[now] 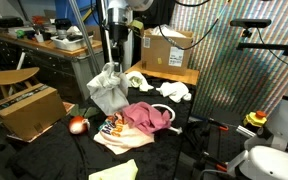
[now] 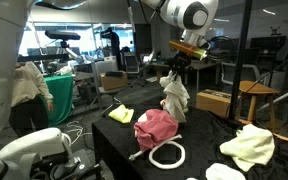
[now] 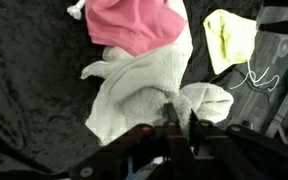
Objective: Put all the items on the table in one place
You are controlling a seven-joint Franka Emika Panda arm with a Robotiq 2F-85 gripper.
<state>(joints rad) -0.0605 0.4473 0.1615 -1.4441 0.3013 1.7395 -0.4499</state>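
The pink and cream cloths lie together, so my gripper will next lower the hanging white cloth onto them.
My gripper hangs above the black table, shut on a white cloth that dangles below it. In the wrist view the fingers pinch a fold of this white cloth. Just beside the hanging cloth a pink cloth lies on the table, next to a white hose loop. A cream printed cloth lies in front of the pink one. Pale yellow-green cloths and another white cloth lie apart.
Brown cardboard boxes stand beside and behind the table. A round wooden stool is off the table's side. A small red object lies near the table's edge. Cables lie near the yellow-green cloth.
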